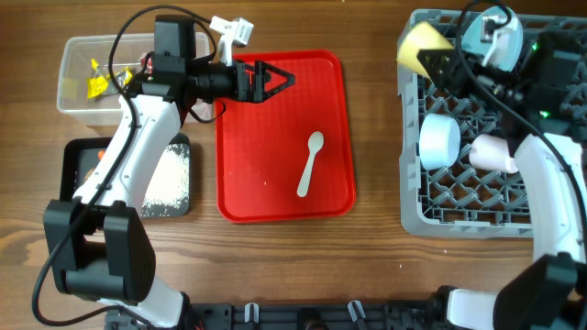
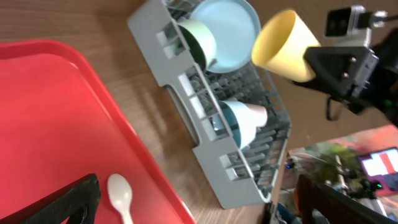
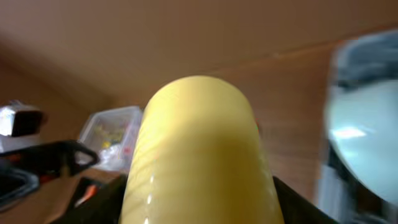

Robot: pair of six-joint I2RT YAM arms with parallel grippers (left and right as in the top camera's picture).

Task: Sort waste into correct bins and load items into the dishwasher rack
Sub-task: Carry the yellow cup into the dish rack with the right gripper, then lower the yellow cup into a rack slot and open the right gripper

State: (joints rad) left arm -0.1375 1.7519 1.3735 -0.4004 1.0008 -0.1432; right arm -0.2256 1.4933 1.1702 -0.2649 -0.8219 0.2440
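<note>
The yellow cup [image 1: 418,42] goes back and down in my right gripper onto the rack's near wires beside the pink cup next for release, since those pegs are empty.
My right gripper [image 1: 438,57] is shut on the yellow cup [image 1: 418,42] and holds it on its side over the far left corner of the grey dishwasher rack [image 1: 417,197]; the cup fills the right wrist view [image 3: 196,155]. The rack holds the pale blue plate [image 2: 231,26], a pale green bowl, a pale blue bowl [image 1: 437,140] [image 2: 198,38] and the pink cup [image 1: 493,154]. The white spoon [image 1: 309,163] lies on the red tray [image 1: 248,183]. My left gripper [image 1: 275,80] is open and empty above the tray's far edge. The clear tub [image 1: 75,81] holds yellow wrappers. The black tray [image 1: 71,156] holds rice [image 1: 171,176] and the carrot.
The small white clip-like part [image 1: 231,30] above the red tray's far edge is the camera on my left wrist. Bare wood lies between the red tray and the rack. My left arm crosses over the black tray and the clear tub.
</note>
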